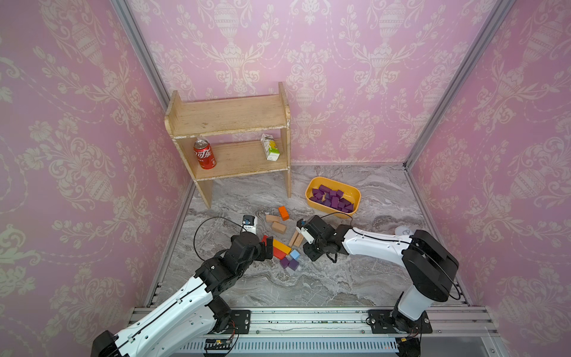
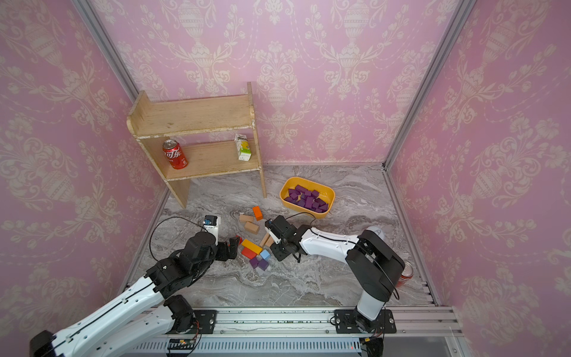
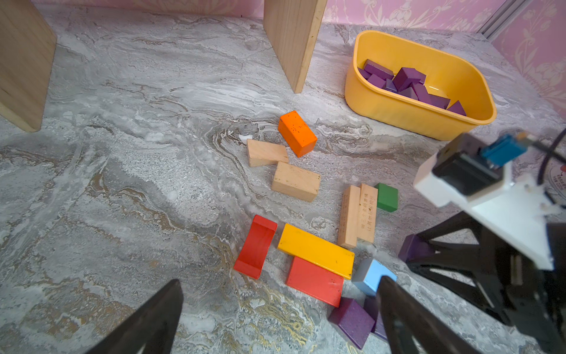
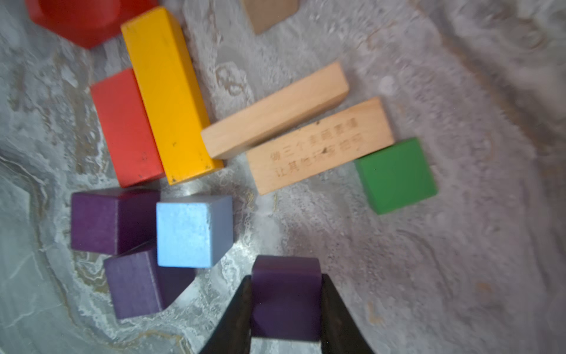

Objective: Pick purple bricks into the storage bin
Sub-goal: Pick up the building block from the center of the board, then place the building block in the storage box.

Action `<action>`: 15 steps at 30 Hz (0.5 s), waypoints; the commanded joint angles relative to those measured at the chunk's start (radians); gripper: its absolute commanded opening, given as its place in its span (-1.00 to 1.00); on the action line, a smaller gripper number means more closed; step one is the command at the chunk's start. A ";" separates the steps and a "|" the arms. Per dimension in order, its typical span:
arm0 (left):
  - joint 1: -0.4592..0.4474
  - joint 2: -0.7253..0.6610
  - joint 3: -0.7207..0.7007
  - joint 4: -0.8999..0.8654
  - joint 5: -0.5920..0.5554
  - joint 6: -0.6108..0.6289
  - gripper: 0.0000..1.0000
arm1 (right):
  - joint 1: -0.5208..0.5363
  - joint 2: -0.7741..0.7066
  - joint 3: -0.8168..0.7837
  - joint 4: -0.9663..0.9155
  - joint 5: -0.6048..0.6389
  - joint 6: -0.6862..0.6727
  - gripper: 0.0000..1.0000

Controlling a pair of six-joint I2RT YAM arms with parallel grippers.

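I will next raise my right gripper and move it outward over the purple pile in the yellow storage bin to release its brick, because most of the other purple bricks are gathered there.
My right gripper (image 4: 285,277) is shut on a purple brick (image 4: 286,297) just above the marble floor; the same brick (image 3: 413,248) shows between its black fingers in the left wrist view. Two more purple bricks (image 1: 284,262) (image 1: 293,264) lie together beside a light-blue cube (image 1: 294,255), and the right wrist view shows them close by (image 4: 113,220) (image 4: 134,282). The yellow storage bin (image 1: 327,211) sits at the back right with several purple bricks (image 1: 332,199) inside. My left gripper (image 3: 280,285) is open and empty, well above the floor next to the red and yellow blocks.
Orange (image 1: 283,213), tan (image 1: 277,226), yellow (image 1: 281,247), red (image 3: 315,285) and green (image 4: 396,174) blocks are scattered between the arms. A wooden shelf (image 1: 228,117) at the back left holds a cola can (image 1: 204,154) and a carton (image 1: 270,147). Another can (image 2: 406,273) stands behind the right arm.
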State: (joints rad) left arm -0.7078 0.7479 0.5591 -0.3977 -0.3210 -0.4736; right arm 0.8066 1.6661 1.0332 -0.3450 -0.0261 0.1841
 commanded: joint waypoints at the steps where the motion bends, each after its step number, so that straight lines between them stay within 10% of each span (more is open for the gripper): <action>1: 0.001 -0.006 -0.003 0.018 0.008 -0.018 0.98 | -0.065 -0.066 0.063 -0.007 -0.044 0.024 -0.40; 15: 0.002 0.005 -0.021 0.136 0.198 0.081 0.98 | -0.429 0.216 0.450 -0.056 -0.130 0.069 -0.39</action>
State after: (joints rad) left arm -0.7078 0.7479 0.5518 -0.3096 -0.2150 -0.4461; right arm 0.4107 1.8095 1.4239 -0.3511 -0.1341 0.2188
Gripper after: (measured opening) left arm 0.991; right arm 0.332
